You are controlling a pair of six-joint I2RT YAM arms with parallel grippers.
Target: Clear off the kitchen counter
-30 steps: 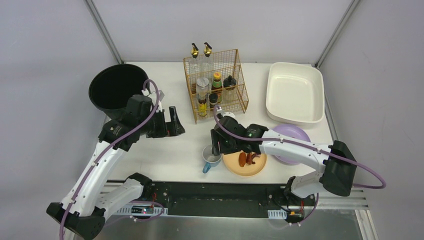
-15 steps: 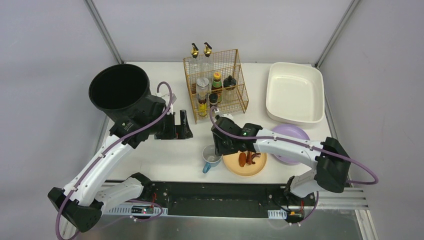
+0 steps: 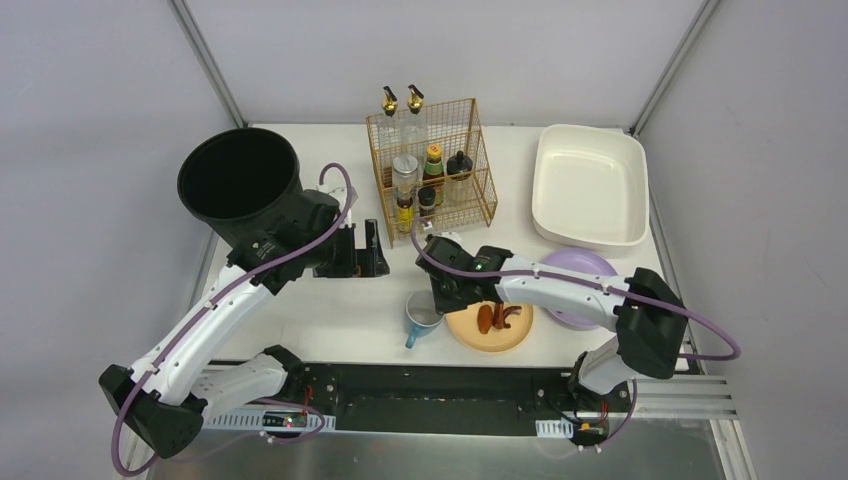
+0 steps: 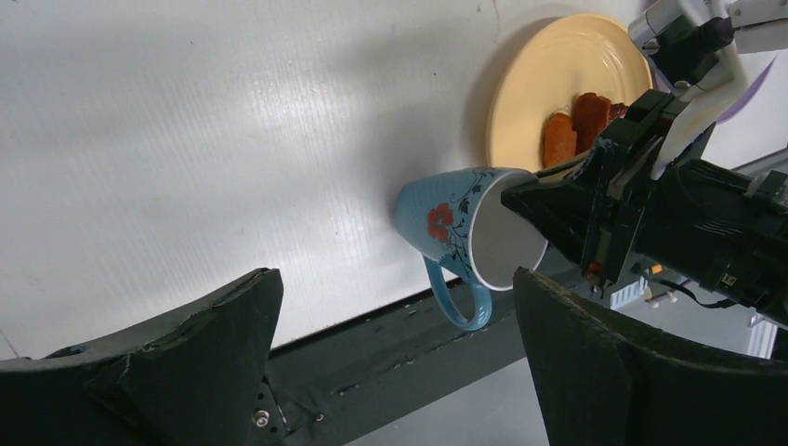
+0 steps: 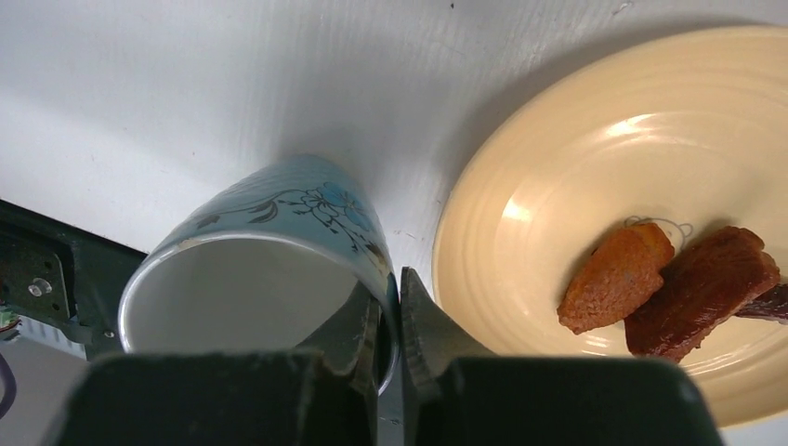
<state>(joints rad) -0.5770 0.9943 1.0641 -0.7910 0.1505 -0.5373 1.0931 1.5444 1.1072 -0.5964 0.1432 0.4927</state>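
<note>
I need to lift the mug [image 3: 421,319] with my right gripper next, move it outward and lower it into the cream tub's far end [image 3: 574,160] to let go of it, because the tub is empty.
A blue mug [image 3: 421,319] with a flower pattern stands near the front edge of the white kitchen counter [image 3: 330,305], its handle toward the front. My right gripper [image 3: 441,303] is shut on the mug's rim [image 5: 279,240], one finger inside the cup and one outside, on the side next to the plate. Right beside the mug lies a yellow plate [image 3: 492,330] with brown pieces [image 5: 664,283] of meat. My left gripper [image 3: 362,252] hovers open and holds nothing, behind and left of the mug [image 4: 457,226].
A black bucket [image 3: 238,180] stands at the back left. The gold wire rack [image 3: 432,170] with bottles is at the back middle, the cream tub [image 3: 590,185] at the back right. A purple plate [image 3: 590,272] lies under the right forearm. The black rail [image 3: 430,385] runs along the front.
My right gripper has closed on the mug's rim. The left arm has swung right toward the middle of the counter, still open.
</note>
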